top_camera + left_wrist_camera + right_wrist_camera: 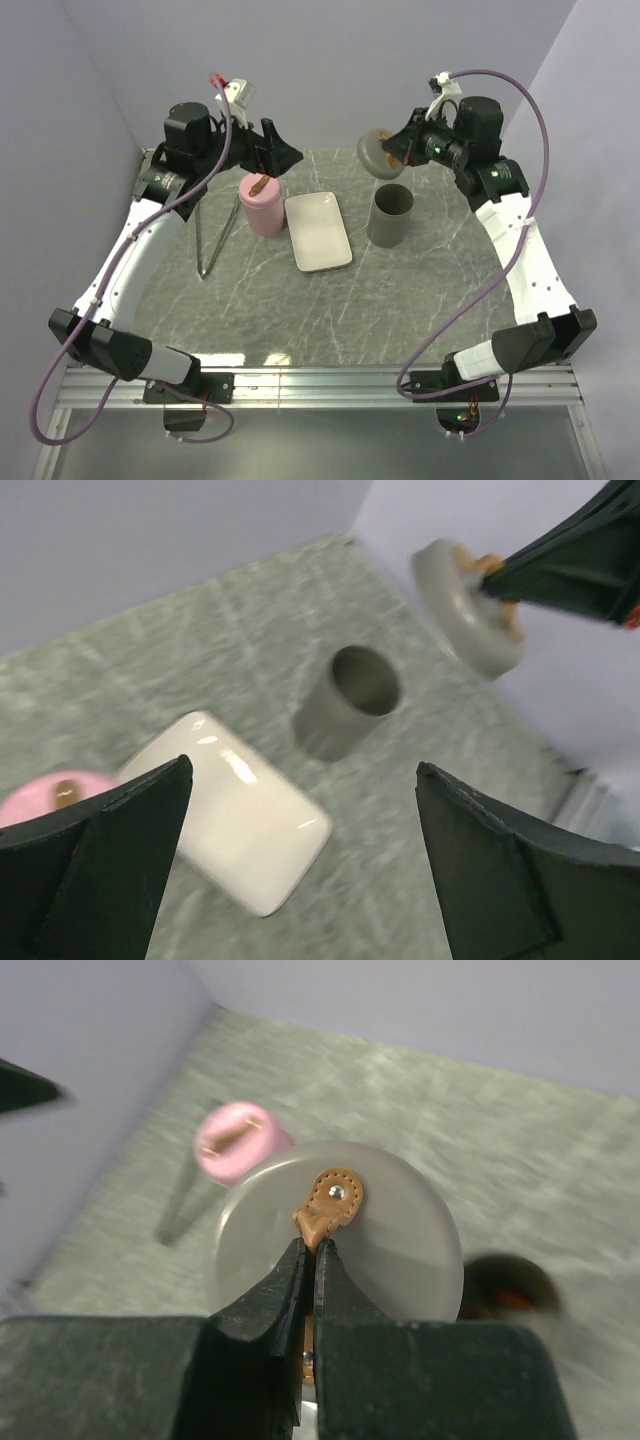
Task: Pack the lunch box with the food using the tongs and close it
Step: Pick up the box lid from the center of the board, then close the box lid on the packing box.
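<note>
My right gripper turns the lid level next, lowers it onto the lunch box's rim and releases, since the opening of the grey lunch box [390,215] [512,1286] lies uncovered below.
The grey cylindrical lunch box [390,215] stands open right of centre; in the right wrist view something reddish, food [510,1298], shows in its dark inside. Its round grey lid [376,153] hangs tilted in the air above and behind it. My right gripper [313,1245] is shut on the lid's brown leather strap [330,1205]. The tongs [212,238] lie flat on the table at the left, with nothing holding them. My left gripper [305,768] hovers wide open near the back, above a pink container [262,205], with nothing between its fingers.
The pink container [50,798] carries a lid with a brown strap. A white rectangular plate [318,232] lies between it and the grey box and looks bare. Lilac walls close in the table at the back and on both sides.
</note>
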You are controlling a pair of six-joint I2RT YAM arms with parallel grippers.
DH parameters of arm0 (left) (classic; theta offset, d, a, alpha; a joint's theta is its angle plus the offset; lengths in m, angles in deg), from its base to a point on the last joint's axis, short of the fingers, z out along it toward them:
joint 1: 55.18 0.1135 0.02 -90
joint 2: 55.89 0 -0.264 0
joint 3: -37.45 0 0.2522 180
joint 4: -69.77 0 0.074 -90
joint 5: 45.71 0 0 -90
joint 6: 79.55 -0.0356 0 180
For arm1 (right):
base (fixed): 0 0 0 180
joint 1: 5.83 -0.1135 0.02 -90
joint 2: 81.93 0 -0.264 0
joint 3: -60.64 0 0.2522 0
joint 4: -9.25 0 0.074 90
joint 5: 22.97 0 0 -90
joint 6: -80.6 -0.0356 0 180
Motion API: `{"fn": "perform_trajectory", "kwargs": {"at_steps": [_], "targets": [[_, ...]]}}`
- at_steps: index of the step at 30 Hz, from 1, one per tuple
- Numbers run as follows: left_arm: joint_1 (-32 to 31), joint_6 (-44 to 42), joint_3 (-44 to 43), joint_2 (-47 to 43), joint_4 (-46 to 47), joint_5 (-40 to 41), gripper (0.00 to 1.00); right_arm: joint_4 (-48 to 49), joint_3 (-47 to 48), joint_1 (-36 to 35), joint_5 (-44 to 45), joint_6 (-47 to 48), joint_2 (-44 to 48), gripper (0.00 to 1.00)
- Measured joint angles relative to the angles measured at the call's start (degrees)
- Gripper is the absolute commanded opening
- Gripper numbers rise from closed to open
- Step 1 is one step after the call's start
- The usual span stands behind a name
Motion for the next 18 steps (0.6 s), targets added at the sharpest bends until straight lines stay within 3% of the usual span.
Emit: {"fn": "perform_trajectory", "kwargs": {"at_steps": [5, 8, 13, 18], "targets": [[0.0, -14.4, -9.9, 4.5, -15.0, 5.6, 0.99, -11.2, 6.4, 2.5, 3.9, 9.0, -5.4, 0.00], [0.0, -20.7, -11.7, 6.0, -21.0, 6.4, 0.99, -16.6, 8.6, 3.6, 5.1, 13.2, -9.1, 0.00], [0.0, -24.0, -7.2, 4.7, -23.9, 8.2, 0.99, -21.5, 9.2, 5.6, 5.7, 17.2, -13.4, 0.00], [0.5, -24.7, -5.8, 4.5, -24.7, 8.8, 0.99, -19.8, 5.9, 6.2, 6.4, 19.1, -13.8, 0.00]]}}
